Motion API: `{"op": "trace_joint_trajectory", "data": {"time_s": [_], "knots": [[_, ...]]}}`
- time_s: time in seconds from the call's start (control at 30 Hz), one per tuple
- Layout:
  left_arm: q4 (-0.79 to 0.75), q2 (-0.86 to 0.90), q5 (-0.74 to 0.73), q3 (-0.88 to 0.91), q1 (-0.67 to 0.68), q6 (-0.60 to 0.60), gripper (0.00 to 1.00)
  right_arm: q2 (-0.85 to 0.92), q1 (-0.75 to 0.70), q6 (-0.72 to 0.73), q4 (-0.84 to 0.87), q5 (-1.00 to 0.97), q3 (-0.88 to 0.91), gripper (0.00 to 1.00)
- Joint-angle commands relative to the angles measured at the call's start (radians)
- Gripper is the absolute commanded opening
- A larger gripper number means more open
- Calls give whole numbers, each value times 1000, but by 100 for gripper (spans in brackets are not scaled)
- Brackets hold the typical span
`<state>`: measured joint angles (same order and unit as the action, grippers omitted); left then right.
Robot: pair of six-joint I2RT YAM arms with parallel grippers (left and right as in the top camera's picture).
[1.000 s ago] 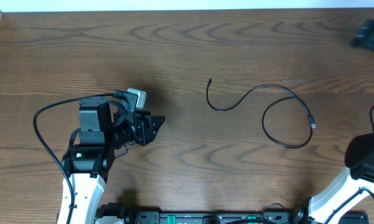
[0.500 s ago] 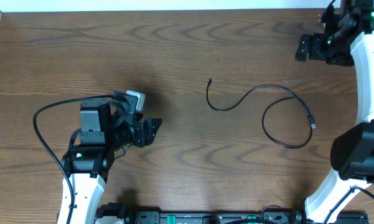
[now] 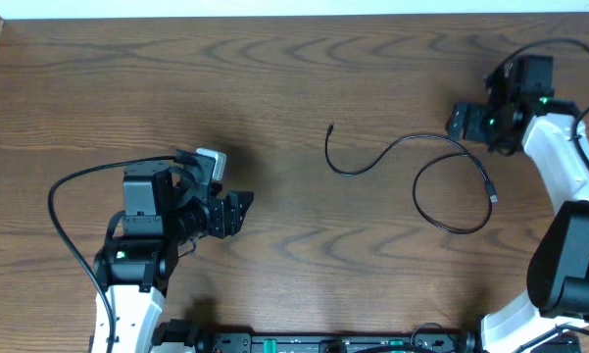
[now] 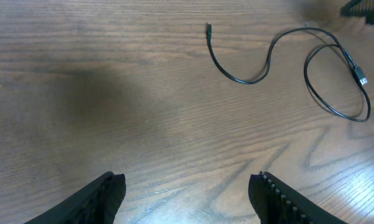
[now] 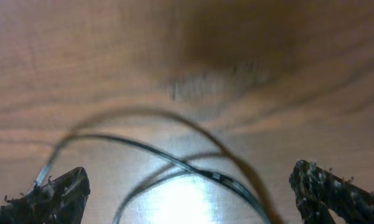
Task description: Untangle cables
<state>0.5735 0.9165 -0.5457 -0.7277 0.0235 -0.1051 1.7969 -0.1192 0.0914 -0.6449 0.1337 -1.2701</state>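
Note:
I will next move my right gripper down and back onto the part of the black cable where the S-curve meets the loop.
One thin black cable point(image 3: 417, 136) lies loose on the wooden table. It runs from a small plug end point(image 3: 331, 127) through an S-curve into one open loop at the right, ending in a plug point(image 3: 492, 193). No striped cord shows. My right gripper point(image 3: 457, 122) is open just above the top of the loop, with cable strands point(image 5: 174, 160) blurred between its fingers point(image 5: 56, 193). My left gripper point(image 3: 243, 208) is open and empty, well left of the cable. The cable lies far ahead in the left wrist view point(image 4: 256, 81).
The left arm's thick black lead point(image 3: 64, 196) arcs over the table at the left. The arm bases and a black rail point(image 3: 314, 343) line the front edge. A white strip point(image 3: 274, 8) runs along the far edge.
My right arm has swung in from the far right corner and come down to the top of the cable loop. My left gripper has shifted slightly left and toward the front. The cable has not moved.

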Motion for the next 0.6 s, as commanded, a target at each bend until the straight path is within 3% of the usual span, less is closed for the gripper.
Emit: {"op": "trace_joint_trajectory", "data": {"time_s": [0.0, 0.57], "knots": [[2, -14, 8, 4, 2, 5, 70, -20, 3, -20, 20, 19, 36, 99], [47, -17, 5, 4, 2, 28, 70, 54, 2, -252, 142, 106, 74, 99]]}}
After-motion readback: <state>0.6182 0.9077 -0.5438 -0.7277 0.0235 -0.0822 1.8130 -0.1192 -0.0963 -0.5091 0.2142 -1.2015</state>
